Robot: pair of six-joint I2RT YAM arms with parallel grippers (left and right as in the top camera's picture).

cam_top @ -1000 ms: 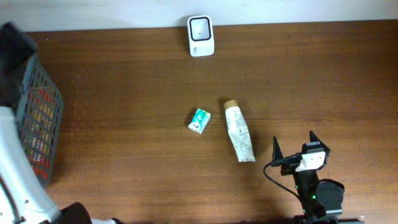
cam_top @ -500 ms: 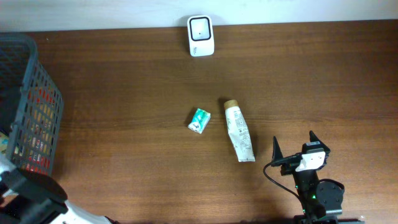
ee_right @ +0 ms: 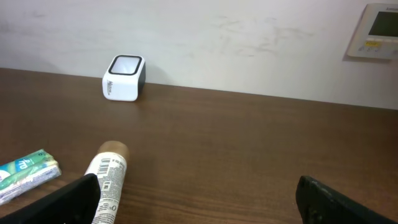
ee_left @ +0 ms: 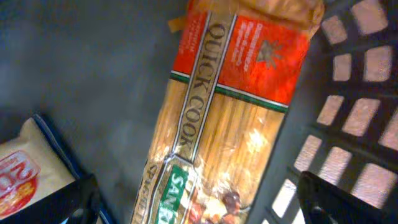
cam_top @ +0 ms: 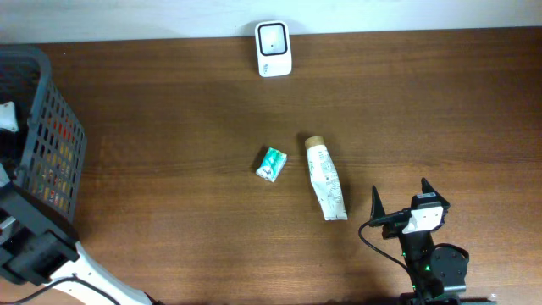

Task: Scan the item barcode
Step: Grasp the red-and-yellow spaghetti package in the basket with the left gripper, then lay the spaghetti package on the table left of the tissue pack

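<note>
The open fingers of the robot's left gripper are already on either side of the packet's long edges, so the gripper needs to move down next inside the grey basket onto the spaghetti packet's clear middle (ee_left: 214, 140) and close.
The white barcode scanner (cam_top: 273, 48) stands at the table's far edge, also seen in the right wrist view (ee_right: 124, 78). My left gripper (ee_left: 199, 208) is open inside the grey basket (cam_top: 52, 140). It hangs over an orange and red spaghetti packet (ee_left: 217, 118) without touching it. A white tube (cam_top: 326, 190) with a printed barcode and a small green packet (cam_top: 271, 164) lie mid-table. My right gripper (cam_top: 400, 206) stands open near the front edge, just right of the tube (ee_right: 106, 177), with nothing between its fingers.
The basket's lattice wall (ee_left: 354, 118) runs beside the spaghetti packet, and a white and red snack bag (ee_left: 28, 177) lies in the basket to its left. The left arm's body (cam_top: 34, 250) fills the front left corner. A wall panel (ee_right: 376, 30) hangs behind the table.
The left arm has swung from the far left down to the front left corner by the basket, and its jaws have opened wider. The right arm and the table items have not moved.
</note>
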